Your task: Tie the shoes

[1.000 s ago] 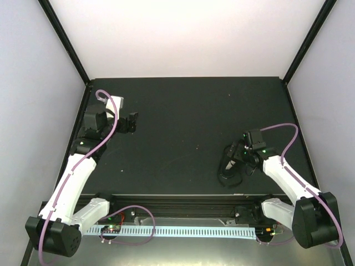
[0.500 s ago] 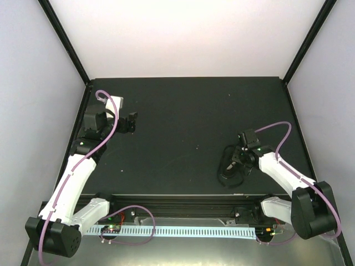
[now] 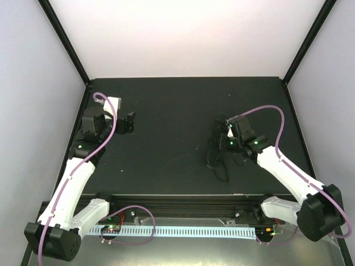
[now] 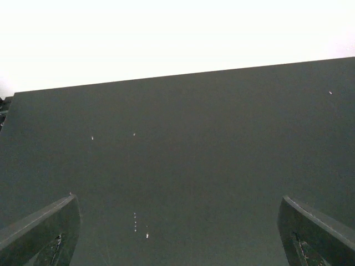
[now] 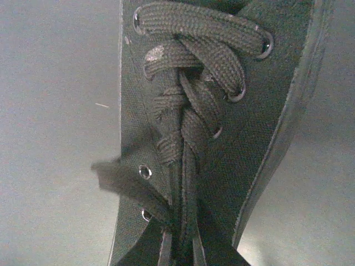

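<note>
My right gripper will next move the shoe to the left in the top view to the bare middle of the table, closer to my empty left gripper, and let go of it.
The shoes show as one small black lace-up shoe right of the middle of the black table. Thin black laces trail from it toward the front. In the right wrist view its laced upper fills the frame, eyelets glinting. My right gripper is shut on the lace strands at the shoe's centre line; from above, the right gripper sits over the shoe. At the table's back left, my left gripper stands wide open and holds nothing. Only bare table lies between its fingers.
Black frame posts and pale walls close in the table on three sides. A pale slotted cable rail runs along the front edge between the arm bases.
My right gripper has closed on the shoe's laces and moved up and to the left, away from the front edge, taking the shoe with it. The left arm has hardly moved.
</note>
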Controlling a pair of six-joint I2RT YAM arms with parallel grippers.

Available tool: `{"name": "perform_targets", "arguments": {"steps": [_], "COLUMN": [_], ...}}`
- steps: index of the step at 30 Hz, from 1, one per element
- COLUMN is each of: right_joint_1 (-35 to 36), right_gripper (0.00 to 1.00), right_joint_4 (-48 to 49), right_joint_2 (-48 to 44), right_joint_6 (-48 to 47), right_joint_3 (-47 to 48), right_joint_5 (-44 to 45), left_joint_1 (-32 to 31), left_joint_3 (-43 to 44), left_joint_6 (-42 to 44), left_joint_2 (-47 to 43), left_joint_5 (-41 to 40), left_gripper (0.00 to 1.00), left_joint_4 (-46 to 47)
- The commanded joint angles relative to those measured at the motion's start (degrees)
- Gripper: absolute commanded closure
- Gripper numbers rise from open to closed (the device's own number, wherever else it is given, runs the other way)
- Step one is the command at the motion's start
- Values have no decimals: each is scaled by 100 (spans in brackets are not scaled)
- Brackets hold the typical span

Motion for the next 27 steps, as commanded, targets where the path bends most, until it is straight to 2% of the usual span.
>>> {"name": "perform_targets", "arguments": {"steps": [1,6,14,20,24,27], "right_joint_1": [534,882,1352,1441,1665,1873], "right_gripper": [98,98,98,98,98,98], "right_joint_4": [431,463,982,1109,1152,1035], "right_joint_2": [-421,-264,365,1001,1358,1695], "right_joint_6": [-215,-219,-65,-237,-248,-88], "right_joint_3": [1028,1340,795,595,724,837], "right_joint_5": [-340,-333,-200,-6,-144,-140], "left_joint_1": [-19,-15,-15,-330,-721,-1062], "left_joint_3": [-11,-52,-55,-50,-100,-714], "left_joint_6": [105,99,70,60,-935,-2063], "left_joint_2": [-148,-195,-147,-7,280,483], "left_joint_5": [-210,-215,-90,523,967,1168], "left_gripper": [1,1,1,1,1,4], "left_joint_4": [88,82,99,154,-8,550]}}
